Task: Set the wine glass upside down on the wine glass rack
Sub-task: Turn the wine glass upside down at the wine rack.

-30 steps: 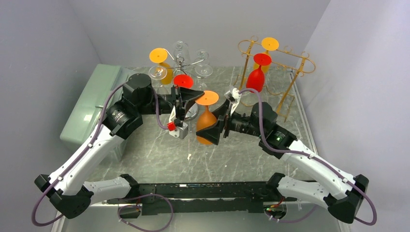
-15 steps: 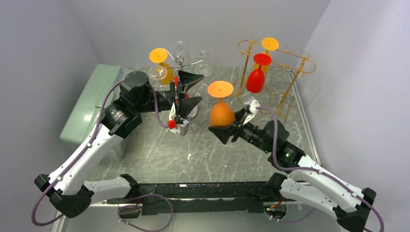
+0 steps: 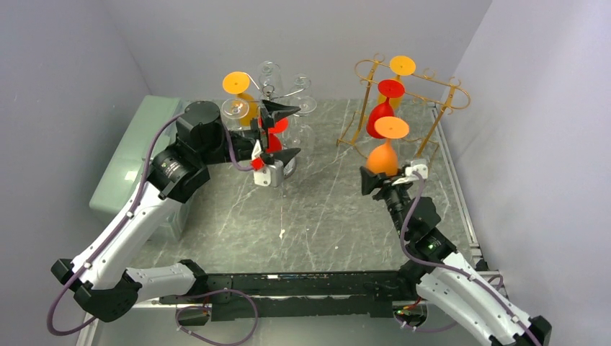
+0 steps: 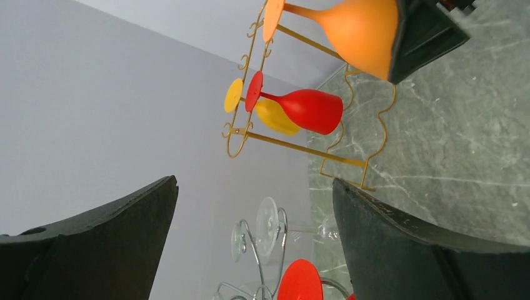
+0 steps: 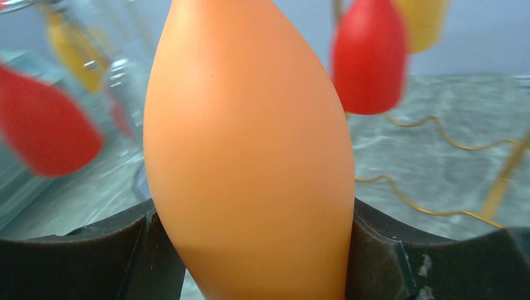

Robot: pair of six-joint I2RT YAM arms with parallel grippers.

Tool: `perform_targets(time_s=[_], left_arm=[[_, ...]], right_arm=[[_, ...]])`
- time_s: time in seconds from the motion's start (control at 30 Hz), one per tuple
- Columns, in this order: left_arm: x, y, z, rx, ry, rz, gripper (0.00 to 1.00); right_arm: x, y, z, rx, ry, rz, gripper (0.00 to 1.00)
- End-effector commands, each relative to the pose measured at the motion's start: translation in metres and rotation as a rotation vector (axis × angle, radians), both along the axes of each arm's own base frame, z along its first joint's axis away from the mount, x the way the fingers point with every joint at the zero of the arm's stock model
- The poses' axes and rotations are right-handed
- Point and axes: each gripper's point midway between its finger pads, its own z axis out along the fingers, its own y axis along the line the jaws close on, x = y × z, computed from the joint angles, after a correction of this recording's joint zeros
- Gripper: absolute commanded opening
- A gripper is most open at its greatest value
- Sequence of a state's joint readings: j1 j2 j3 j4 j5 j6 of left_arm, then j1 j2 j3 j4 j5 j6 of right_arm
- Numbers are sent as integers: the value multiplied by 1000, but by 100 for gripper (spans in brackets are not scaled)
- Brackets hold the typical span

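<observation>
The gold rack's free bar [image 3: 423,98] is beside the red glass. My right gripper will carry the orange glass [image 3: 380,158] outward and let it go hanging there.
The orange wine glass [image 3: 380,158] is upside down, foot uppermost, with my right gripper [image 3: 382,178] shut on its bowl. In the right wrist view the bowl [image 5: 250,144] fills the gap between both pads [image 5: 81,256]. It hangs just in front of the gold wine glass rack [image 3: 435,92], apart from it. A red glass [image 3: 379,119] and a yellow glass [image 3: 402,65] hang inverted on that rack. My left gripper [image 3: 287,132] stands open and empty near the silver rack. In its own view the gripper [image 4: 255,184] looks toward the orange glass [image 4: 356,31] and gold rack [image 4: 281,140].
A silver wire rack [image 3: 270,90] at the back left carries clear glasses, an orange-yellow glass [image 3: 236,83] and a red glass [image 3: 274,122]. A pale green box [image 3: 133,162] lies along the left side. Grey walls close in on both sides.
My left gripper opened, let go of the orange glass and rose a little. My right gripper shut on the bowl and carried it right toward the gold rack.
</observation>
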State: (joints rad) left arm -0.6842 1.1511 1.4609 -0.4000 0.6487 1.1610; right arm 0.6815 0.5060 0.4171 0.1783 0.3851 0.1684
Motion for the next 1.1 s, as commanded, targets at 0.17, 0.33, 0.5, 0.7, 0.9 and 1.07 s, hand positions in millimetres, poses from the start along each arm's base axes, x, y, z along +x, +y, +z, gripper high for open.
perform_targets(time_s=[0.17, 0.33, 0.5, 0.7, 0.9, 1.07], left_arm=[[-20, 5, 3, -53, 296, 6, 99], [-21, 9, -6, -38, 303, 21, 99], [-22, 12, -13, -42, 337, 38, 99], [-26, 17, -24, -33, 356, 47, 99], [-29, 17, -21, -34, 362, 42, 99], [-28, 17, -20, -36, 355, 42, 99]], right_arm=[[47, -68, 17, 74, -91, -241, 65], [69, -80, 19, 74, -88, -260, 65], [84, -89, 21, 98, -86, -259, 65], [99, -95, 25, 107, -83, -242, 65], [112, -102, 27, 122, -75, -241, 65], [120, -103, 23, 131, -60, -218, 64]])
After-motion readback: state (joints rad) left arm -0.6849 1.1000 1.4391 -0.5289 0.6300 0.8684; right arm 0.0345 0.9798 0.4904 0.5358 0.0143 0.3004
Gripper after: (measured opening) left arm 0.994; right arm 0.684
